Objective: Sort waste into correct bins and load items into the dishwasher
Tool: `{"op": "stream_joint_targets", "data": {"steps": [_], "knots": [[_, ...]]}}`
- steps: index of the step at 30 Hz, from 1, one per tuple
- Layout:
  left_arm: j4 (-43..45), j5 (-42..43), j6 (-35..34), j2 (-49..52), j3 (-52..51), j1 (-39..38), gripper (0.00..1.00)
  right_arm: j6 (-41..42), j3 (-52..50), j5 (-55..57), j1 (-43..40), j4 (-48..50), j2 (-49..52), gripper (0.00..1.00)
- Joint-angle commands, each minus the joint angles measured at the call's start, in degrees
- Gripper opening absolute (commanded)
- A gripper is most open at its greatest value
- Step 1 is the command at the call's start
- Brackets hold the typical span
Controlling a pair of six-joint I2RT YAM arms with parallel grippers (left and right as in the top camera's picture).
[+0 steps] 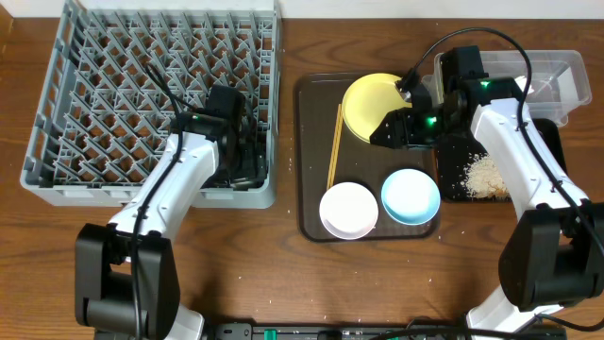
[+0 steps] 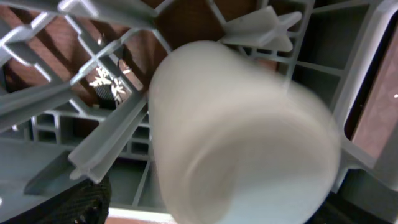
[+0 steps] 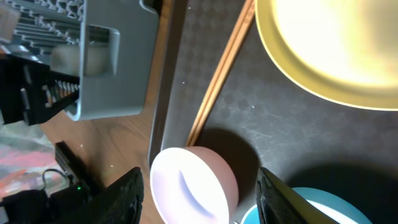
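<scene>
My left gripper lifts clear, crosses to the white bowl and goes down onto its rack-side rim next, since the cup (image 2: 242,137) lies among the rack's wires.
A small white cup (image 2: 242,137), blurred, lies in the grey dish rack (image 1: 151,94) near its front right corner. My left gripper (image 1: 243,165) stands open around it, and one dark finger (image 2: 81,202) shows clear of its side. My right gripper (image 1: 396,130) hovers open over the near edge of the yellow plate (image 1: 368,99), with nothing between its fingers (image 3: 124,199). Below them I see the white bowl (image 3: 193,186) and light blue bowl (image 1: 411,195). Two chopsticks (image 1: 333,146) lie left of the plate. White rice scraps (image 1: 484,177) sit in the black tray (image 1: 453,156).
The plate, both bowls and the chopsticks rest on a brown serving tray (image 1: 311,142) between the rack and the bins. A clear tub (image 1: 576,71) stands at the back right behind the black tray. Upright pegs (image 2: 106,143) surround the cup.
</scene>
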Motion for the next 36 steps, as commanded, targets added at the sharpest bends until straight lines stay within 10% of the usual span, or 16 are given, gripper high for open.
{"op": "stream_joint_targets", "data": {"steps": [1, 18, 36], "knots": [[-1.84, -0.11, 1.36, -1.92, 4.09, -0.09, 0.94, -0.85, 0.11, 1.22, 0.39, -0.11, -2.54, 0.55], [-12.17, 10.86, -7.28, -11.67, 8.79, -10.80, 0.91, 5.62, 4.57, 20.41, -1.20, -13.07, -19.61, 0.60], [6.29, 6.54, -7.61, 4.87, -1.81, -26.62, 0.84, 5.81, 4.55, 21.57, -1.29, -14.12, -19.58, 0.72]]}}
